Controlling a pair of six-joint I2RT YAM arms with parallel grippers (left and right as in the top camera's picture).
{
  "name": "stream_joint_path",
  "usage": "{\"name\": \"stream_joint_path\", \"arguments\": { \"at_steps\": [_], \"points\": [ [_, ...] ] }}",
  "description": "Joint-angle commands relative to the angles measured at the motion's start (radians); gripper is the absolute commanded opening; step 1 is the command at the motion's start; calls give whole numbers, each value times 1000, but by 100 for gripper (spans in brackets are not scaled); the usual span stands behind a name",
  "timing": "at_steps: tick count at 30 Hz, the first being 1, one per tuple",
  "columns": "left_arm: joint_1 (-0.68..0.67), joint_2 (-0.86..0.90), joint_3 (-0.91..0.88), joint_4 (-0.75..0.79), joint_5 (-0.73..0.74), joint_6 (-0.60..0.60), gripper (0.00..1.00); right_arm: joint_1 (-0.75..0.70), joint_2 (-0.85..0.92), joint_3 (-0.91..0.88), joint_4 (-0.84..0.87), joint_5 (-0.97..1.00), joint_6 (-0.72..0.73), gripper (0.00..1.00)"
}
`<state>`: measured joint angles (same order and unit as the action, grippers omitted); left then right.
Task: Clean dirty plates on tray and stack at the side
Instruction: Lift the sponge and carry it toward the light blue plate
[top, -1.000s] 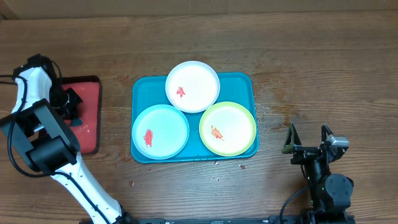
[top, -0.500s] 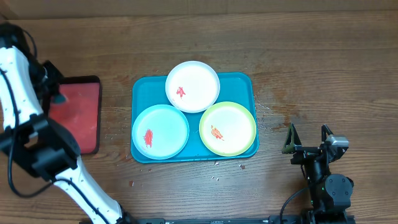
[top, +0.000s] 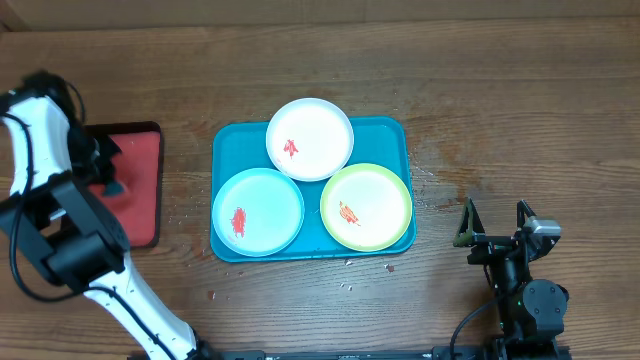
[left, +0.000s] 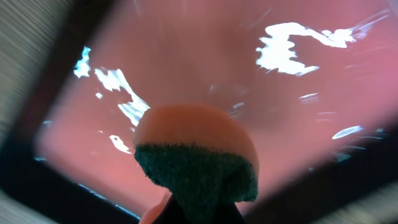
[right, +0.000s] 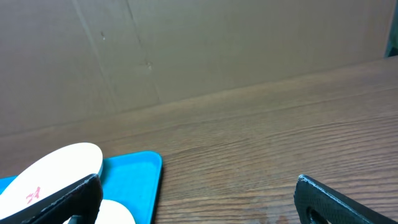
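Note:
The left gripper rises next, moves to the right in the overhead view and comes down to let go of the sponge on the light blue plate, since a smear marks it.
The turquoise tray holds three plates: a white plate at the back, a light blue plate front left and a yellow-green plate front right. Each has a red or orange smear. My left gripper hangs over the red tray, left of the turquoise tray. In the left wrist view it is shut on a sponge with an orange body and a dark green scrub face. My right gripper is open and empty, right of the tray. The right wrist view shows the white plate and the tray corner.
A smaller dark-rimmed red tray lies at the left; it looks wet and shiny in the left wrist view. Small water drops lie on the wood in front of the turquoise tray. A brown cardboard wall stands behind the table.
My left arm has risen over the red tray, holding the sponge. The plates and the right arm have not moved.

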<state>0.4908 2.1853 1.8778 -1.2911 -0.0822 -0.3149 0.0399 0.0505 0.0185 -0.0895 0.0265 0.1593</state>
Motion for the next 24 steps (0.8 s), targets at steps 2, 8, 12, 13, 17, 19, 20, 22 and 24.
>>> {"name": "stream_joint_path", "arguments": {
  "at_steps": [2, 8, 12, 13, 17, 19, 20, 22, 24],
  "points": [
    [1, -22, 59, -53, -27, 4, 4, -2, -2, -10, 8, 6, -3, 100],
    [-2, -100, 158, -126, 33, 5, 4, -2, -2, -10, 8, 6, -3, 100],
    [-6, -80, 108, -114, 13, 4, 4, -2, -2, -10, 8, 6, -3, 100],
    [-7, -74, 74, -103, 15, 4, 4, -2, -2, -10, 8, 6, -3, 100],
    [-9, -64, -68, -64, 76, 15, 4, -2, -2, -10, 8, 6, -3, 100],
    [-9, -66, -63, -80, 105, 26, 4, -2, -2, -10, 8, 6, -3, 100],
    [-8, -71, -48, -96, 120, 31, 4, -2, -2, -10, 8, 6, -3, 100],
    [-6, -85, 5, -135, 138, 31, 4, -2, -2, -10, 8, 6, -3, 100],
    [-5, -109, 67, -174, 151, 31, 4, -2, -2, -10, 8, 6, -3, 100]
  ]
}}
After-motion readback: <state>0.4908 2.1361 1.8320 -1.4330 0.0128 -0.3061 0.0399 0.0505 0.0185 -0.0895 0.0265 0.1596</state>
